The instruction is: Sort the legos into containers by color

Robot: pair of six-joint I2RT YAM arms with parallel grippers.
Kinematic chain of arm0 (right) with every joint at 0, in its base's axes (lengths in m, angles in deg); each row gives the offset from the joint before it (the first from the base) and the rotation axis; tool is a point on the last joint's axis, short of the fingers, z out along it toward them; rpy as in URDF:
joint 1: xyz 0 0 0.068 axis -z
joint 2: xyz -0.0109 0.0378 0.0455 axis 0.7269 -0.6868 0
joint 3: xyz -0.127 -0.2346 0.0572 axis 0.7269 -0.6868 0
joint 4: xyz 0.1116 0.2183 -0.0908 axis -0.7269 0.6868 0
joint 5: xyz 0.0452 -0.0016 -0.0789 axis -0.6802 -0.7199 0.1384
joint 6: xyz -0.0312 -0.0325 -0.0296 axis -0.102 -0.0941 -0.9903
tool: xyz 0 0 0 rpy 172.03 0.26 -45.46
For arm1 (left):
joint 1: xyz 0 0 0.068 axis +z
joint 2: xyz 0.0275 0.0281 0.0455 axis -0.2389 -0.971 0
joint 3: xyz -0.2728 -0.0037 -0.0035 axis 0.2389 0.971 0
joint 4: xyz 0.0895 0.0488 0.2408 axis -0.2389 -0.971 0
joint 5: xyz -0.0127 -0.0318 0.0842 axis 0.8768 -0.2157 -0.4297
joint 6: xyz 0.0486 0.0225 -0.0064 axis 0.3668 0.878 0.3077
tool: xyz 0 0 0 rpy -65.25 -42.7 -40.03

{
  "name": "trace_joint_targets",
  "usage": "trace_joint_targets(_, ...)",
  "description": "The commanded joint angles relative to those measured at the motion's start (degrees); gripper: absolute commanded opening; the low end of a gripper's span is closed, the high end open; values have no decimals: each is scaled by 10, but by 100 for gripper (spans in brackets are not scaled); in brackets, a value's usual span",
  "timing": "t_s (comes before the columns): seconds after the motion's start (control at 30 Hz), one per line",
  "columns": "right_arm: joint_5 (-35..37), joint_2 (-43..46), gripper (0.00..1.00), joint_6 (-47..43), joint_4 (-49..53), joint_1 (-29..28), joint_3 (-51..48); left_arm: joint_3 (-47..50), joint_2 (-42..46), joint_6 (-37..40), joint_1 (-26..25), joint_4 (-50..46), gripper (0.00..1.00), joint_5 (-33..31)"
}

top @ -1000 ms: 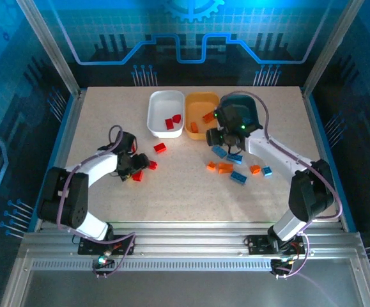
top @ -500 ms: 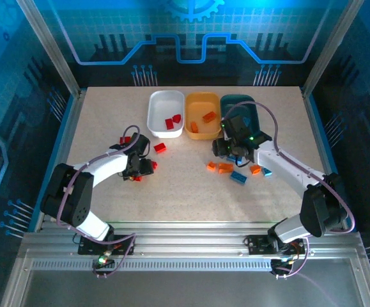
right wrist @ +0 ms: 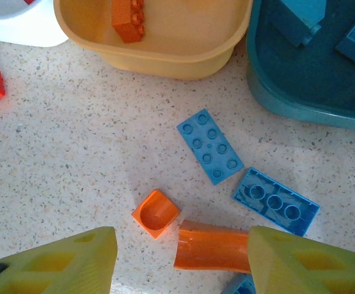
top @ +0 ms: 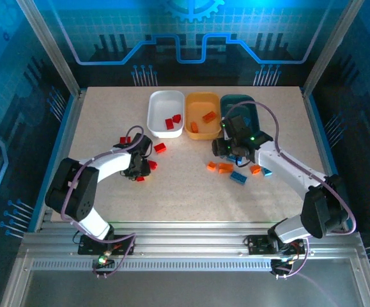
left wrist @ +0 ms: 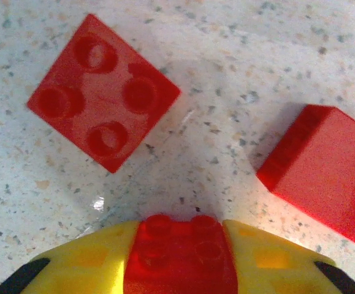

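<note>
My left gripper should first lift the small red brick and carry it away from my base, to let go of it over the white tub (top: 154, 115).
My left gripper (top: 138, 167) sits low on the table at the left and is shut on a small red brick (left wrist: 180, 252), pinched between its yellow fingers (left wrist: 85, 263). Just beyond it lie a red four-stud brick (left wrist: 102, 92) and another red brick (left wrist: 321, 171). My right gripper (right wrist: 183, 263) stands open over a curved orange piece (right wrist: 213, 246) and a small orange brick (right wrist: 156, 212), touching neither. Two light blue bricks (right wrist: 209, 146) lie beyond them. The white tub (top: 154, 115), the yellow-orange tub (top: 202, 134) and the dark teal tub (top: 252, 105) stand in a row at the back.
Red bricks lie in the white tub, orange ones (right wrist: 127, 21) in the yellow-orange tub (right wrist: 165, 58), blue ones in the teal tub (right wrist: 287, 101). A loose red brick (top: 160, 148) lies near the white tub. An orange brick (top: 255, 169) and blue bricks (top: 238, 177) lie beside the right arm.
The right arm shifted a little way forward at the same height, toward the loose orange and blue bricks. The left gripper shifted a little to the right among the red bricks.
</note>
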Motion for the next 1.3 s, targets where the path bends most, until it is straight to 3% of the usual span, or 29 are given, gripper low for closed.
trace_joint_targets(0.0, 8, 22, 59, 0, 9, 1, -4, -16, 46, -5, -20, -40, 28, -8)
trace_joint_targets(0.1, 5, 28, 59, 3, 2, 6, -14, -55, 92, -3, -27, -66, 27, -9)
trace_joint_targets(0.2, -9, 32, 59, 15, -12, 12, -31, -132, 83, 11, -27, -80, 26, -12)
trace_joint_targets(0.57, -8, 99, 69, 56, -3, 36, -122, -532, -235, 53, -13, -131, 27, 49)
trace_joint_targets(0.77, -4, 121, 71, 79, 26, 68, -170, -684, -358, 48, 19, -164, 32, 104)
trace_joint_targets(1.0, -15, 147, 74, 105, 31, 121, -210, -739, -401, 53, 31, -177, 45, 126)
trace_joint_targets(1.1, -23, 151, 74, 104, 37, 138, -215, -742, -407, 52, 31, -173, 56, 134)
trace_joint_targets(1.27, -5, 169, 73, 98, 52, 144, -211, -743, -402, 45, 31, -175, 58, 160)
